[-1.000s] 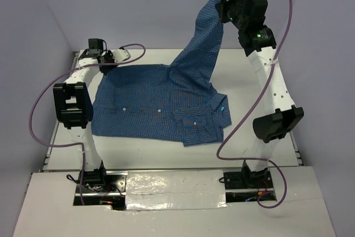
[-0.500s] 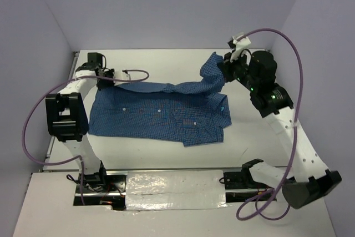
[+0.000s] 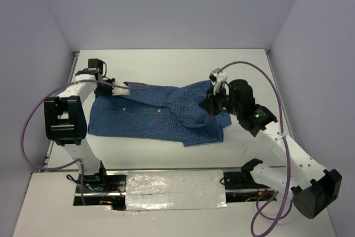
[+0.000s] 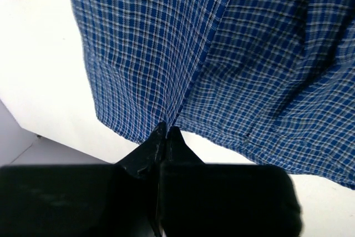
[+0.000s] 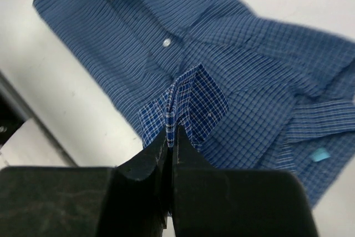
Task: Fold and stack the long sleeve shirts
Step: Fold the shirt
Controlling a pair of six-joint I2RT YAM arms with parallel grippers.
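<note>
The shirt's held edge slants away from the buttons, so the left gripper will go down and back toward the shirt's button row to lay that edge there.
The blue finely checked long sleeve shirt (image 3: 158,112) lies on the white table (image 3: 166,65), collar end to the right, small white buttons showing. My left gripper (image 3: 123,89) is shut on the shirt's far left edge; in the left wrist view the cloth (image 4: 222,54) runs into the closed fingertips (image 4: 166,131). My right gripper (image 3: 212,102) is shut on a sleeve cuff (image 5: 188,101) and holds it low over the shirt's right part near the collar. The shirt body (image 5: 150,31) spreads out below the cuff in the right wrist view.
A small turquoise label (image 3: 222,107) shows at the collar, also in the right wrist view (image 5: 318,154). Purple cables loop from both arms. The table's raised rim (image 3: 74,59) runs along the left. Grey walls close the far side and both sides.
My right gripper has come down from high at the back right, carrying the sleeve forward and left onto the shirt. My left gripper has shifted towards the near side with the cloth.
</note>
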